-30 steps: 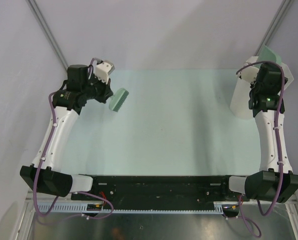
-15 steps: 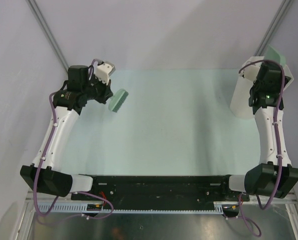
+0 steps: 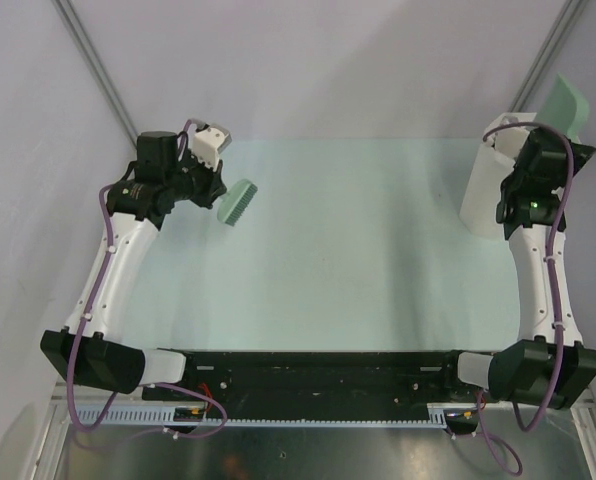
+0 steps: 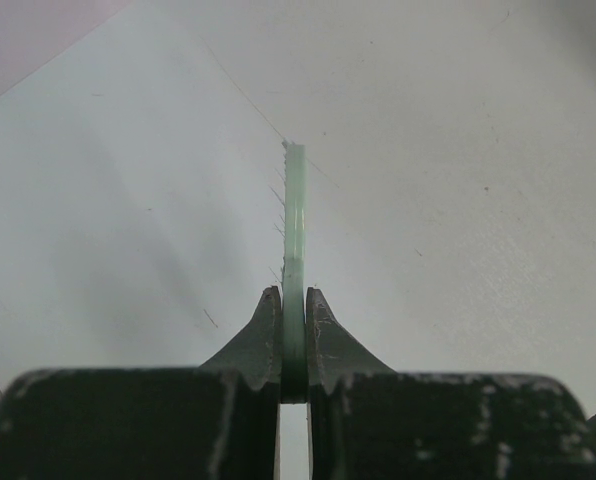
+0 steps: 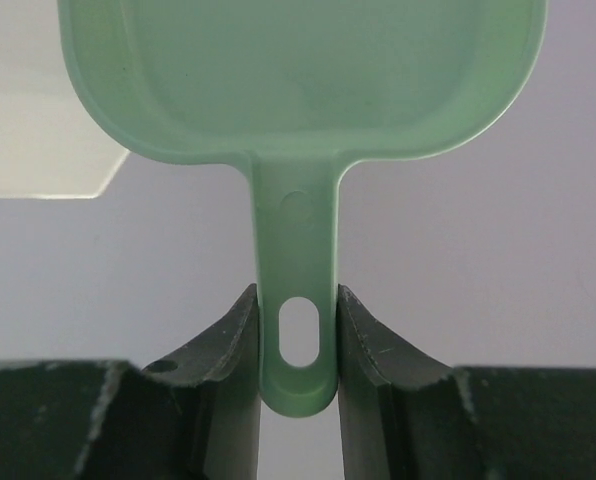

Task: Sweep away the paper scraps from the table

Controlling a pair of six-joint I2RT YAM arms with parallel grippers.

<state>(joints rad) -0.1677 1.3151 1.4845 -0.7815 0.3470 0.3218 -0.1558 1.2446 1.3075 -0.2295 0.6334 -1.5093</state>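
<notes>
The dustpan seems empty. My right gripper will next swing off the bin toward the brush and then go down to the open middle of the table (image 3: 337,244).
No paper scraps show on the mint-green table (image 3: 358,240) in any view. My left gripper (image 3: 219,190) is shut on a green brush (image 3: 238,200), held well above the far left of the table. In the left wrist view the brush (image 4: 294,220) stands edge-on between the shut fingers of the gripper (image 4: 294,296). My right gripper (image 3: 550,132) is shut on the handle of the green dustpan (image 3: 566,104), which is raised above the tall white bin (image 3: 481,195) at the far right. In the right wrist view the dustpan (image 5: 298,70) looks empty above the gripper (image 5: 296,300).
Grey walls close in the table on the far, left and right sides. A black rail (image 3: 318,365) runs along the near edge between the two arm bases. The bin stands against the right wall.
My right arm has tilted the dustpan up and further to the right behind the bin. The left arm and brush have not moved.
</notes>
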